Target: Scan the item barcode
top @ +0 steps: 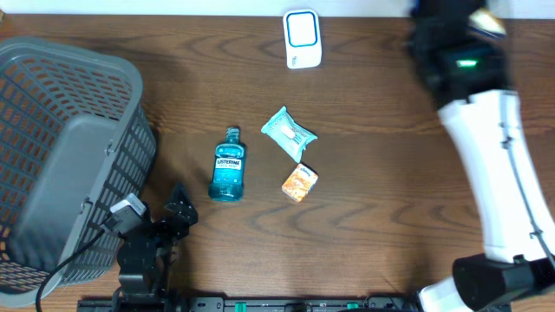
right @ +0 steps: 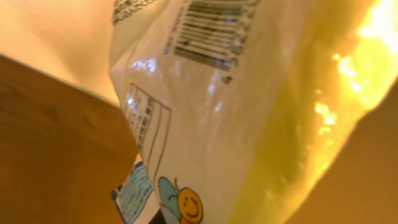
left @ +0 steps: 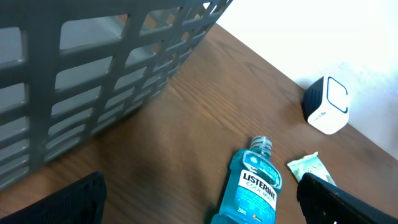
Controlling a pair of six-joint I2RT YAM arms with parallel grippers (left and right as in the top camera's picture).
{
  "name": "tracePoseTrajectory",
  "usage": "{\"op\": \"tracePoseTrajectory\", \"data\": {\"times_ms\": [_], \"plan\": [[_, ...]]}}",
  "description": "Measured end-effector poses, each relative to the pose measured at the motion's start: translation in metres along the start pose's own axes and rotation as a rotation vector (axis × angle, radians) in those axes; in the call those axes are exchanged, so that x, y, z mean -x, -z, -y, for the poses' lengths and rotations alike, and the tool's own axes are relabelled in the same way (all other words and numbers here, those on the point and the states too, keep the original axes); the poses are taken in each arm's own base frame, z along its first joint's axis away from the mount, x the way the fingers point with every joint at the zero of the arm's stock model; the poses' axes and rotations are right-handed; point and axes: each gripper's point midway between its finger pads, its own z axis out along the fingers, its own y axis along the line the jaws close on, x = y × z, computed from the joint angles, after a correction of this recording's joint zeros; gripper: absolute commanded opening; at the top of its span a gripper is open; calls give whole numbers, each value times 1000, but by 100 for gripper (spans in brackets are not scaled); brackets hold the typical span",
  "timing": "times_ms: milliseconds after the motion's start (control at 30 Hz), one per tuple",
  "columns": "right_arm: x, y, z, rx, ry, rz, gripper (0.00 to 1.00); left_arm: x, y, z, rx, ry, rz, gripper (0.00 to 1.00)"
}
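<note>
My right gripper will next carry the bag [top: 488, 21] back to the right in the overhead view and down onto the wood, where the table is empty.
A yellow and white snack bag [right: 236, 112] with a printed barcode [right: 211, 31] fills the right wrist view, lifted off the table. My right gripper [top: 451, 30] is shut on this bag at the far right of the table; its fingers are hidden behind it. In the overhead view the bag [top: 488, 21] shows only as a pale blur. The white scanner [top: 302, 39] stands at the back centre, to the left of that gripper. My left gripper [top: 178, 212] rests open near the front left, with nothing between its fingers [left: 68, 202].
A blue Listerine bottle [top: 228, 165] lies mid-table, just ahead of the left gripper [left: 205, 205]. A teal wipes packet [top: 289, 132] and a small orange packet [top: 300, 183] lie to its right. A grey mesh basket [top: 61, 156] fills the left side.
</note>
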Motion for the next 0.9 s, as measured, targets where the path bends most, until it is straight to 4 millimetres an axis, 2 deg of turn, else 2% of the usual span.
{"op": "tracePoseTrajectory", "data": {"times_ms": [100,200,233,267,367,467,567,667,767,867,900], "plan": [[-72,-33,24,-3,-174,-190,1,0,0,0,0,0,0,98],[-153,-66,35,-14,-366,-401,1,0,0,0,0,0,0,98],[-174,-73,36,-15,-420,-454,1,0,0,0,0,0,0,98],[-202,-82,35,-16,-483,-529,1,0,0,0,0,0,0,98],[-269,-105,23,-3,-626,-704,1,0,0,0,0,0,0,98],[-319,-125,3,15,-707,-838,6,0,0,0,0,0,0,98],[-362,-144,-22,32,-757,-948,22,0,0,0,0,0,0,98],[-392,-154,-40,43,-781,-1024,40,0,0,0,0,0,0,98],[-411,-159,-46,33,-815,-1064,52,0,0,0,0,0,0,98],[-420,-158,-42,22,-867,-1071,58,0,0,0,0,0,0,98],[-421,-158,-42,26,-879,-1071,66,0,0,0,0,0,0,98]]}}
